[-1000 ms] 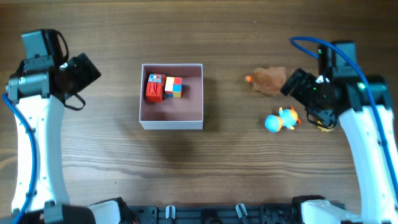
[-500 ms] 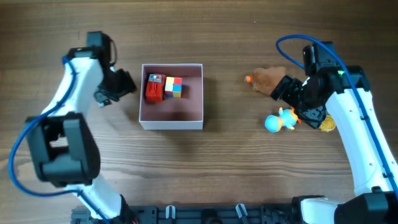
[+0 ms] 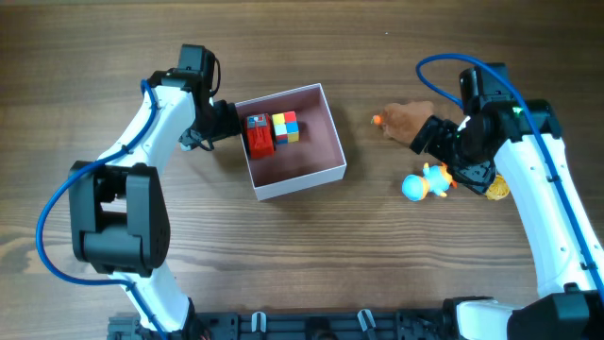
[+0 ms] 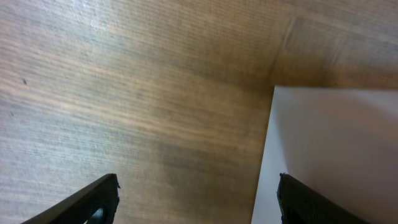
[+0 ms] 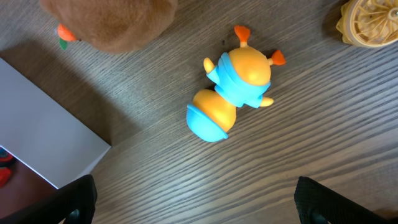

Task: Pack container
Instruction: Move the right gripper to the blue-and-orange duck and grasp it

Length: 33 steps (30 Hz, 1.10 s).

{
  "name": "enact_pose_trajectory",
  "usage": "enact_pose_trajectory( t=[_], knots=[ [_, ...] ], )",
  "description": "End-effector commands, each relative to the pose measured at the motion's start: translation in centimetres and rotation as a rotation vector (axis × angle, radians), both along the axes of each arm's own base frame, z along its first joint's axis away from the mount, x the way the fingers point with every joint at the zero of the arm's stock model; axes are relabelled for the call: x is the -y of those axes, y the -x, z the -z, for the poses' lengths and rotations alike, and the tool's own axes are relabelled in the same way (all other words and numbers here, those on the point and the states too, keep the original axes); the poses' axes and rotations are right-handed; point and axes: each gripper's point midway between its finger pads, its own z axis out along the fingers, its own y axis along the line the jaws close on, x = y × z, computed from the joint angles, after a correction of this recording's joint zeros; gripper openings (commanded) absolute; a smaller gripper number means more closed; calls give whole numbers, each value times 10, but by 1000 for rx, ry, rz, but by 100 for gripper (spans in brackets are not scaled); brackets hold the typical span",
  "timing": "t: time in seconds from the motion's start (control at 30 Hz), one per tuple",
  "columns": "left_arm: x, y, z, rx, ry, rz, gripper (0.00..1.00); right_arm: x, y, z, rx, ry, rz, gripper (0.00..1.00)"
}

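Note:
The yellow duck is still on the tabletop outside the container [image 3: 300,183]. My right gripper will go down next with its fingers open onto the yellow duck's blue-shirted middle [image 3: 437,177] and close there.
The container [image 3: 300,183], a shallow white-walled box with a pink inside, lies turned at an angle left of the table's middle. It holds a red toy [image 3: 260,136] and a multicoloured cube [image 3: 286,127]. My left gripper [image 3: 225,127] is open at the container's left wall. In the left wrist view the white wall [image 4: 329,143] sits by the right finger of the open gripper [image 4: 199,202]. My right gripper [image 3: 445,151] is open and empty above a blue and orange duck toy [image 3: 425,182], which also shows in the right wrist view [image 5: 230,87].
A brown plush [image 3: 407,120] lies at the back right, beyond the duck. A yellow ridged piece [image 3: 497,188] lies right of the duck under the right arm. The container's corner [image 5: 43,140] shows at the left of the right wrist view.
My left arm swung right to the container's left wall. The container slid to the right and turned at an angle. The right arm settled over the duck and then held still.

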Motion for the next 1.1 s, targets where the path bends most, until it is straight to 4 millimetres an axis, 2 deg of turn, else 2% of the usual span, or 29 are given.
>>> enact_pose_trajectory(
  t=[0.0, 0.13, 0.27, 0.47, 0.7, 0.8, 0.87, 0.93, 0.97, 1.07],
  knots=[
    [-1, -20, 0, 78, -26, 11, 83, -3, 3, 4, -21, -11, -28, 100],
    [2, -45, -8, 184, -13, 10, 84, -3, 2, 4, -20, -11, -30, 100],
    [4, -59, -13, 245, -5, 9, 84, -3, 2, 4, -19, -11, -31, 100],
    [13, -67, -17, 280, 37, 23, 82, -3, 1, 4, -15, -11, -31, 100],
    [30, -67, -18, 290, 54, 74, 80, -3, 1, 4, -15, -12, -27, 100],
    [38, -68, -19, 299, 58, 91, 80, -3, 1, 4, -14, -12, -26, 100],
    [39, -67, -18, 297, 57, 94, 84, -4, 1, 4, -16, -16, -22, 100],
    [31, -65, -19, 292, 21, 79, 95, -7, 1, 4, -17, -34, -22, 100],
    [19, -63, -22, 287, -24, 59, 100, -8, 2, 4, -19, -44, -9, 100],
    [-15, -42, -48, 255, -66, -6, 100, -8, 0, 6, -16, -52, 45, 100]
  ],
)
